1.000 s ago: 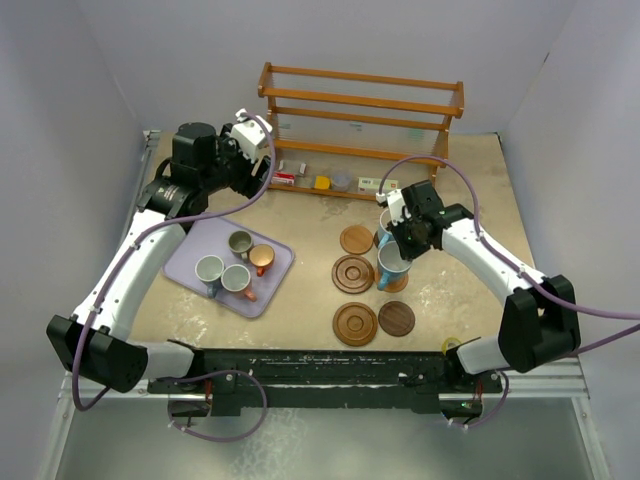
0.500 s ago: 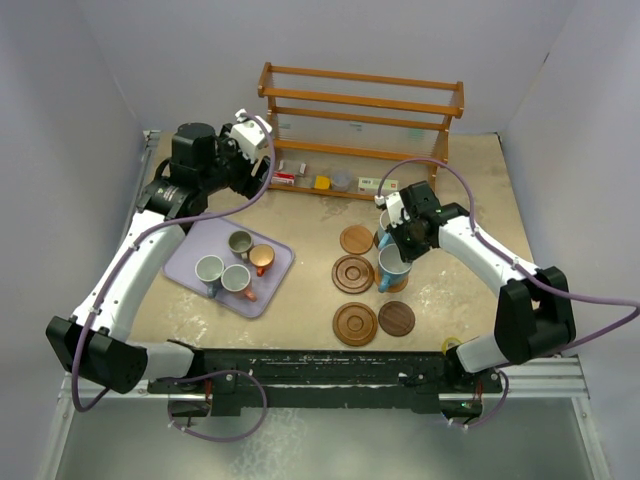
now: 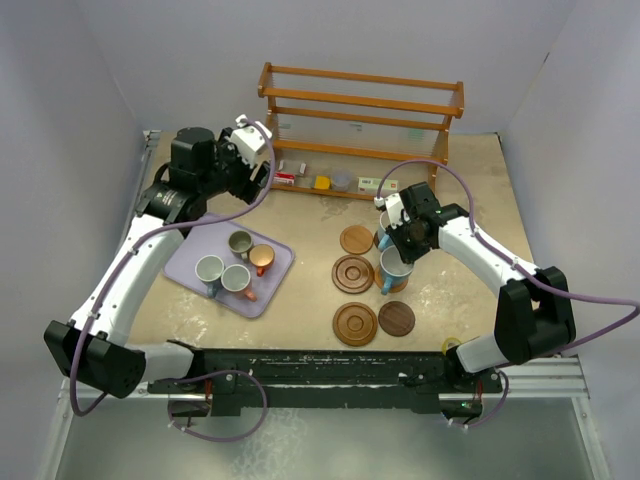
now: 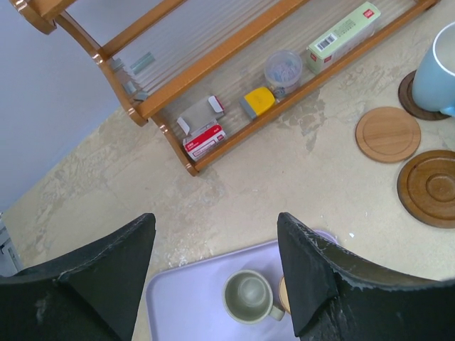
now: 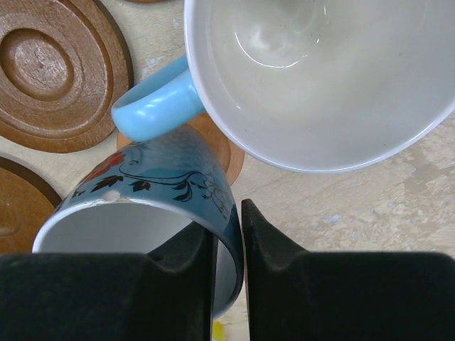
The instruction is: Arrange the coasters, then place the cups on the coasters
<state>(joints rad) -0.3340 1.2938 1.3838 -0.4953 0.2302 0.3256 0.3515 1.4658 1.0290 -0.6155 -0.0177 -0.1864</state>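
Observation:
The side of the blue-handled pale cup's rim (image 3: 198, 267) away from the other pale cup is clear. My left gripper needs to move back and down onto that side next.
My right gripper (image 5: 227, 227) is shut on the rim of a pale blue flowered cup (image 5: 156, 192), one finger inside and one outside. That cup (image 3: 392, 266) stands over a light brown coaster (image 5: 226, 153). Touching it is a plain blue cup (image 5: 320, 71) on a dark coaster (image 4: 411, 99). Bare coasters lie nearby: one light brown (image 3: 356, 239), two grooved (image 3: 353, 273) (image 3: 355, 324) and one dark (image 3: 397, 318). My left gripper (image 4: 215, 220) hangs open and empty above the lavender tray (image 3: 190, 252). The tray holds a grey-green cup (image 4: 249, 297), a copper cup (image 3: 261, 258) and two pale cups (image 3: 210, 270) (image 3: 238, 280).
A wooden rack (image 3: 360, 110) stands at the back. On its lowest shelf are small boxes (image 4: 202, 131), a yellow block (image 4: 257, 101), a clear tub (image 4: 283, 69) and a long pale green packet (image 4: 343, 28). The tray's near corner reaches toward the arm bases.
My right gripper has carried the flowered cup slightly down onto the light brown coaster, beside the plain blue cup. The left arm has shifted only a little.

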